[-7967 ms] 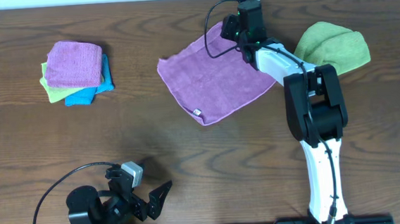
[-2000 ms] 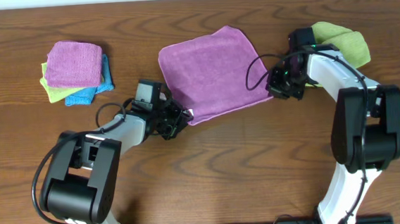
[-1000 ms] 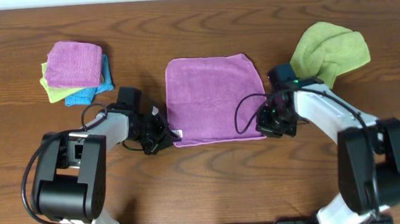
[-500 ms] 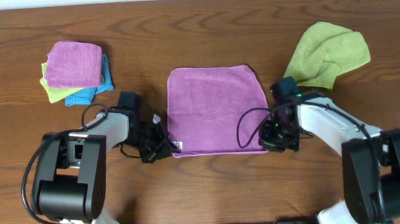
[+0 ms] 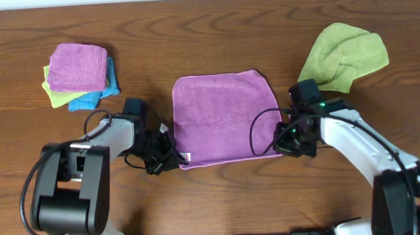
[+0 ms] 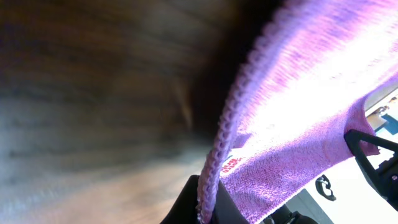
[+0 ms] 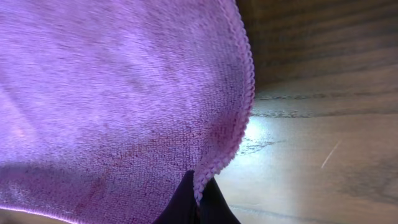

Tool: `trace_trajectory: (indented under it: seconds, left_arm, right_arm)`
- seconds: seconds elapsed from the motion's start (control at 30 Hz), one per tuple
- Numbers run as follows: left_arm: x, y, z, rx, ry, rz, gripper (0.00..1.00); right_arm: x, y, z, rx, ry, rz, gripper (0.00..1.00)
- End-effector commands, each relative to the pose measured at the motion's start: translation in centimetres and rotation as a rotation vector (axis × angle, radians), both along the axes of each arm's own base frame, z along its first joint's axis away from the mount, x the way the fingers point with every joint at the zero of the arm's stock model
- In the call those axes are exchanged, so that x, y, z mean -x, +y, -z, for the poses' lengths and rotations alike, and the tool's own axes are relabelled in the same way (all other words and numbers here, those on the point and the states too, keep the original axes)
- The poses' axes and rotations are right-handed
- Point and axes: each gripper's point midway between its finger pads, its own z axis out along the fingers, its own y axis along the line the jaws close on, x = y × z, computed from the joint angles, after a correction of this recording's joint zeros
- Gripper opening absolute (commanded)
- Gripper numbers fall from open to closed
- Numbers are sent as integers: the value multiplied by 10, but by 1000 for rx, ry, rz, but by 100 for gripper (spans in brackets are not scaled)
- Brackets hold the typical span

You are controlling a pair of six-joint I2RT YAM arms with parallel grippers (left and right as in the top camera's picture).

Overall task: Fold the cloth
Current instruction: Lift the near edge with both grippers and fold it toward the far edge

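My right gripper should next carry the violet-purple cloth's pinched corner outward onto its far corner by the lime-green cloth, which lies outward, and release, doubling the spread violet-purple cloth.
The violet-purple cloth [image 5: 223, 116] lies spread as a square in the middle of the table. My left gripper [image 5: 174, 158] is shut on its near left corner, beside the small white tag [image 5: 186, 159]. My right gripper [image 5: 279, 147] is shut on the near right corner. In the left wrist view the cloth's stitched hem [image 6: 233, 124] runs up from between my black fingers [image 6: 186, 205], with the tag's red print beside it. In the right wrist view the cloth [image 7: 118, 93] fills the left side and its hem is pinched between the fingers [image 7: 214, 208].
A lime-green cloth [image 5: 345, 55] lies crumpled at the back right, just behind my right arm. A stack of folded cloths [image 5: 79, 75], pinkish-purple over green and blue, sits at the back left. Bare wood table [image 5: 230, 197] lies in front of the cloth.
Both grippers have drawn the cloth's near edge a little closer to the front of the table, keeping hold of the corners. The cloth lies slightly squarer and flatter.
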Motion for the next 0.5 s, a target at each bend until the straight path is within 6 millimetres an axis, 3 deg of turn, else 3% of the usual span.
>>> trace_trajectory:
  seconds: [0.0,0.3,0.47]
  left_arm:
    - [-14,3,-15,-14,-88,9,6]
    - [-63,4,-46,-62,-236,3,6]
    - [-77,7,-52,-93,-279,-5,6]
  right_arm:
    - [-2,0,-10,1,-40,11,1]
    - [-29,6,-25,-32,-172,37,1]
    - [-51,9,-33,-49,-264,40,1]
